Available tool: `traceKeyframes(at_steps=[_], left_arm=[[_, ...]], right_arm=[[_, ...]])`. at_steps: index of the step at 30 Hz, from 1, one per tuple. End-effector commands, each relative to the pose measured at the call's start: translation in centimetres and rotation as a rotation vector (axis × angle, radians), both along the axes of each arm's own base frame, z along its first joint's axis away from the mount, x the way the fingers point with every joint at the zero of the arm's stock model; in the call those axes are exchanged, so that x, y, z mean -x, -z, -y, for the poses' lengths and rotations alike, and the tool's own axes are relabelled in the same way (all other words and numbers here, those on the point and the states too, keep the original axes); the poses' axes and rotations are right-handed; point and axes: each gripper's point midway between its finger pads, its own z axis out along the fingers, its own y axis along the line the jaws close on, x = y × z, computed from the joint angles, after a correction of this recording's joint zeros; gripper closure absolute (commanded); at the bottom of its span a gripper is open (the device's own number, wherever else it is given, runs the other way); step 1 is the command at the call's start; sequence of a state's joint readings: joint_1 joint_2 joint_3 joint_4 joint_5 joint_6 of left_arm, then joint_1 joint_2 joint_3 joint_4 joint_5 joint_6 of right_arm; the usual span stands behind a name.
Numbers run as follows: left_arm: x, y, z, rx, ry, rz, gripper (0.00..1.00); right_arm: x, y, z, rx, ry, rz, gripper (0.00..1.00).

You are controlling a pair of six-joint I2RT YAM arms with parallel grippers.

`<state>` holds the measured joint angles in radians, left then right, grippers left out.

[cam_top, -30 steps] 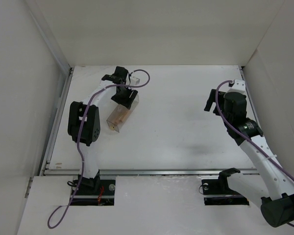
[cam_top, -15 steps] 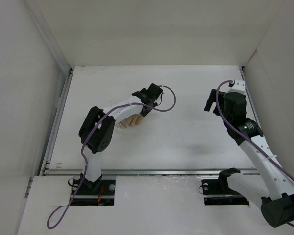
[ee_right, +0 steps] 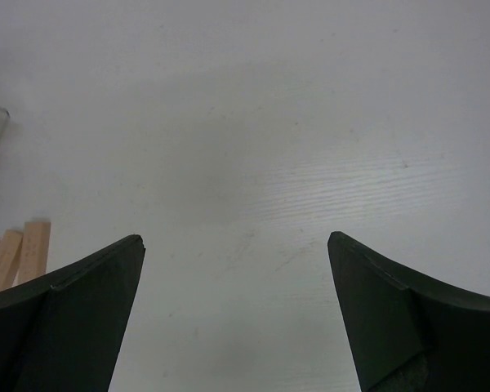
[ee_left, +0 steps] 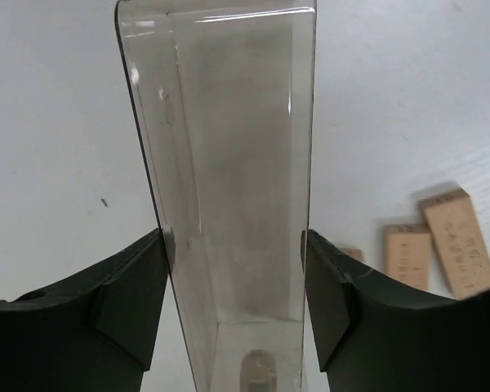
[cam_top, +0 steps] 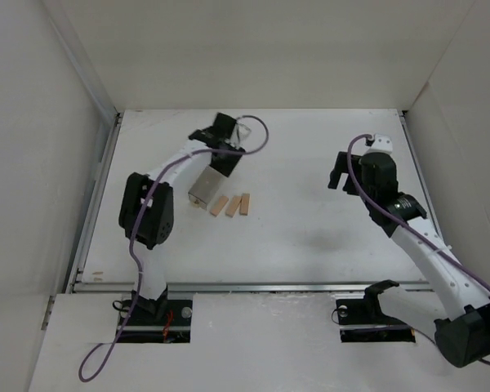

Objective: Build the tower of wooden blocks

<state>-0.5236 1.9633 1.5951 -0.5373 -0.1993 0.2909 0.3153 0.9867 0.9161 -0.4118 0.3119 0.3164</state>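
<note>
The bare tabletop is below my left gripper, to its left in the top view. My left gripper will next swing there, lower the box [cam_top: 204,187] and release it clear of the blocks.
Three light-tan wooden blocks lie flat side by side on the white table: one [cam_top: 219,207], a second [cam_top: 232,206] and a third [cam_top: 245,203]. They are loose, not stacked. My left gripper [cam_top: 220,160] is shut on the clear plastic box [cam_top: 204,187], which tilts down just left of the blocks. In the left wrist view the box [ee_left: 229,155] fills the gap between the fingers [ee_left: 135,282], and the blocks [ee_left: 457,241] lie to its right. My right gripper [cam_top: 340,173] is open and empty, well right of the blocks. The blocks [ee_right: 34,249] show at its view's left edge.
White walls close in the table on the left, back and right. A metal rail [cam_top: 253,287] runs along the near edge. The left arm's purple cable [cam_top: 257,135] loops over the back left area.
The left gripper swung right with the box and came back left. The blocks that were inside the box now lie on the table. The right gripper shifted a little left and nearer.
</note>
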Motion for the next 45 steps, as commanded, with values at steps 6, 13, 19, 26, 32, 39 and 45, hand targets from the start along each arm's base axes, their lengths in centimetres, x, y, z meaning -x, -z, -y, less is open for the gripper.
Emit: traceKeyframes(at_steps=[6, 13, 19, 26, 32, 39, 45], left_arm=[[0.3, -4.9, -7.9, 0.82, -0.048, -0.302, 1.0], [2.4, 1.1, -12.1, 1.026, -0.207, -0.46, 1.0], [2.1, 3.8, -14.0, 1.033, -0.314, -0.476, 0.74], [3.0, 6.5, -17.3, 1.018, -0.539, -0.461, 0.58], [2.7, 7.4, -19.6, 0.901, -0.601, -0.401, 0.4], [0.3, 4.7, -22.3, 0.767, -0.565, -0.253, 0.35], [-1.1, -0.6, -23.4, 0.578, -0.446, -0.053, 0.27]], right_arm=[[-3.5, 1.1, -11.7, -0.125, -0.276, -0.077, 0.0], [-6.5, 3.7, -21.2, -0.112, -0.361, -0.213, 0.05], [-7.7, 8.0, -27.2, -0.063, -0.388, -0.348, 0.16], [-6.1, 12.4, -29.3, -0.029, -0.397, -0.484, 0.2], [-5.2, 15.3, -29.4, 0.0, -0.394, -0.551, 0.26], [-4.3, 16.8, -30.3, 0.014, -0.453, -0.6, 0.35], [-4.1, 18.9, -29.6, 0.058, -0.428, -0.646, 0.39]])
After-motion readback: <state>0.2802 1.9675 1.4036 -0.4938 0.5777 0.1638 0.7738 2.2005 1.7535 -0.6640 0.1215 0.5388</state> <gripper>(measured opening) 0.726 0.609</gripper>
